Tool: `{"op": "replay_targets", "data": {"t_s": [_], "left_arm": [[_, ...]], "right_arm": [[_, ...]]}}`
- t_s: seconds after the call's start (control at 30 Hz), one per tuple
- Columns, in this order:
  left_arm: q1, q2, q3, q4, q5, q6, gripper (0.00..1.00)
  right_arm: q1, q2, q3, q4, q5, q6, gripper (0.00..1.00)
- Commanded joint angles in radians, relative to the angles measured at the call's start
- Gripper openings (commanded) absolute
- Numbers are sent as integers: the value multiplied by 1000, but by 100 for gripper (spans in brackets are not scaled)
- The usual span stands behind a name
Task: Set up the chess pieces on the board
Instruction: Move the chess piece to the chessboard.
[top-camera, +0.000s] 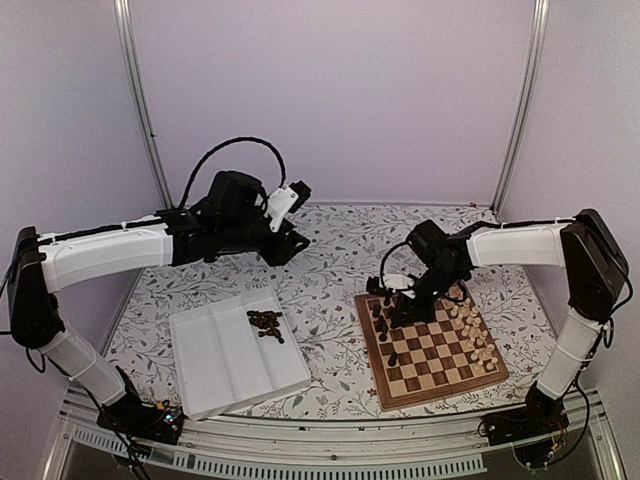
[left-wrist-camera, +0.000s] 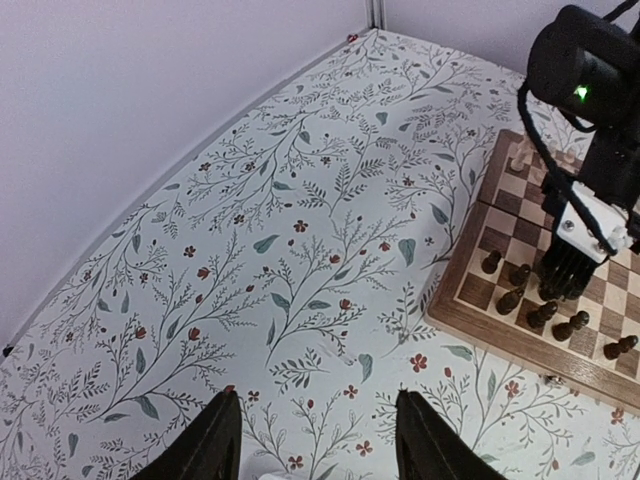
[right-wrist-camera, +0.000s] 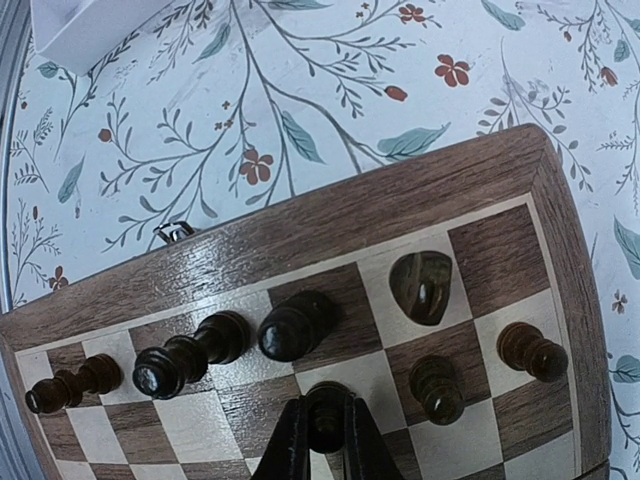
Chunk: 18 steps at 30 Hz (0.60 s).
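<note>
The left gripper moves back and down onto the heap's near end (top-camera: 273, 332) next and closes. Unplaced dark pieces lie below it and back toward my base.
The board (top-camera: 440, 392) lies at the right of the table. Dark chess pieces (top-camera: 385, 325) stand along its left side and pale ones (top-camera: 475, 335) along its right. My right gripper (top-camera: 398, 318) is low over the dark side. The right wrist view shows this gripper (right-wrist-camera: 325, 425) shut on a dark pawn (right-wrist-camera: 326, 408) standing on a square in the second row, behind a knight (right-wrist-camera: 420, 287) and other dark pieces (right-wrist-camera: 295, 325). More dark pieces (top-camera: 265, 322) lie heaped in the white tray (top-camera: 215, 370). My left gripper (top-camera: 295, 243) hangs open and empty above the table (left-wrist-camera: 315, 420).
The patterned tablecloth (left-wrist-camera: 300, 230) covers the table, with walls at the back and sides. The board's metal clasp (right-wrist-camera: 173, 233) sticks out at its left edge. In the left wrist view the right arm (left-wrist-camera: 585, 80) rises over the board (left-wrist-camera: 470, 325).
</note>
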Motion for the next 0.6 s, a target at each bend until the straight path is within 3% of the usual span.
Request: {"op": "replay_targets", "data": {"t_s": [0.0, 0.23, 0.57], "left_arm": [[10, -1, 26, 2, 10, 11, 54], [10, 2, 28, -1, 10, 12, 54], [10, 14, 34, -7, 20, 8, 54]], "right_arm": [[9, 16, 27, -8, -3, 16, 10], [10, -6, 31, -17, 9, 28, 19], [10, -27, 35, -16, 34, 43, 19]]}}
